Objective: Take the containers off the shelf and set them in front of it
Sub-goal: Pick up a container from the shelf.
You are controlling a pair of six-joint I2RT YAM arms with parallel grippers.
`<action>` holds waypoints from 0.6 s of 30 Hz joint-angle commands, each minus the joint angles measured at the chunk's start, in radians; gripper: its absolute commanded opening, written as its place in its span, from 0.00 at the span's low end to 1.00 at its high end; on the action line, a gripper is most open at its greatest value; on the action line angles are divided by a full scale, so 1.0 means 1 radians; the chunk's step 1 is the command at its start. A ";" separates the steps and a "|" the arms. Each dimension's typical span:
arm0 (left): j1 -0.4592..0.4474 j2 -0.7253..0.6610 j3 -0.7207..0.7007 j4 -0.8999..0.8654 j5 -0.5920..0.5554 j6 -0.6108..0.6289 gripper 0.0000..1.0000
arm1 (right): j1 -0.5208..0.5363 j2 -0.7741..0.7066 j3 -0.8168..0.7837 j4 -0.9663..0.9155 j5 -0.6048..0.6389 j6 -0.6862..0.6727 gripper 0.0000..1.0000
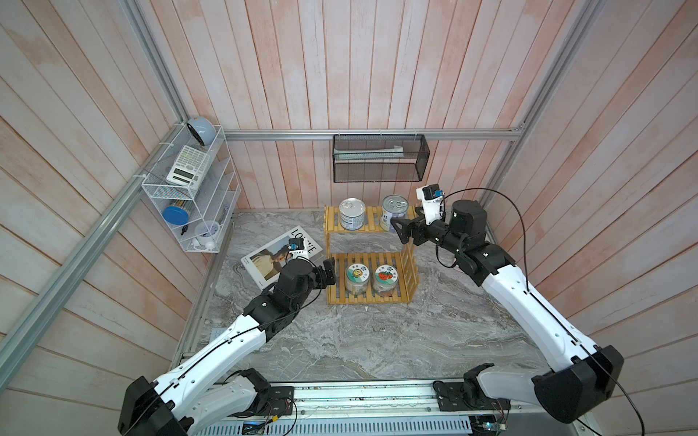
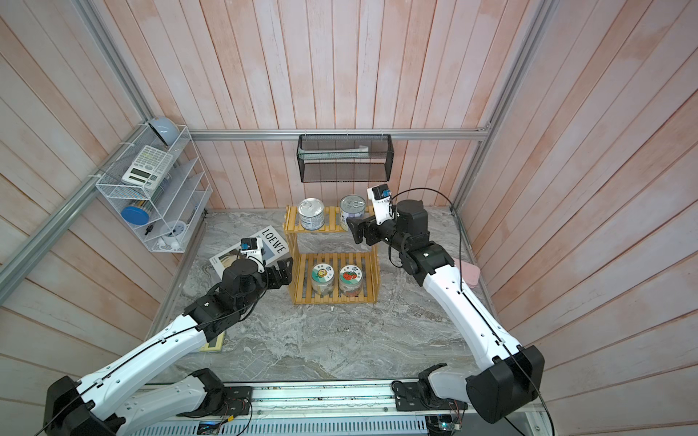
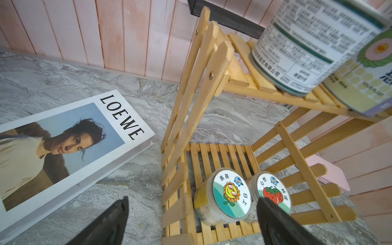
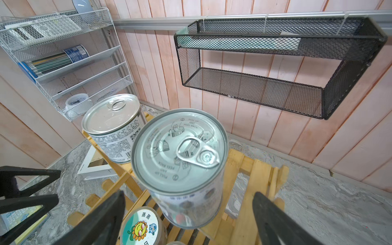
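Observation:
My right gripper pushes outward next until its open fingers straddle the purple tin's sides, then closes, since the tin stands just outward of its fingers.
The yellow slatted shelf stands at the back of the marble table. On its top tier are a white-blue tin and a pale purple tin. The lower tier holds two clear jars, one with a sunflower lid and one with a strawberry lid. My left gripper is open at the left end of the lower tier, holding nothing. My right gripper is open just short of the purple tin, not touching it.
A LOEWE magazine lies left of the shelf, under my left arm. A white wire rack with a blue-lidded jar hangs on the left wall. A black mesh basket hangs above the shelf. A pink flat thing lies to the right.

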 commanded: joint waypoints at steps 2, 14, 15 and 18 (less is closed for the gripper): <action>0.007 -0.024 -0.020 0.035 0.024 0.019 1.00 | 0.011 0.040 0.046 0.059 -0.030 -0.007 0.98; 0.012 -0.020 -0.022 0.033 0.022 0.018 1.00 | 0.058 0.136 0.087 0.100 0.023 -0.052 0.98; 0.014 -0.018 -0.022 0.034 0.022 0.018 1.00 | 0.063 0.142 0.090 0.104 0.036 -0.057 0.98; 0.014 -0.019 -0.022 0.035 0.020 0.016 1.00 | 0.070 0.152 0.090 0.120 0.067 -0.070 0.97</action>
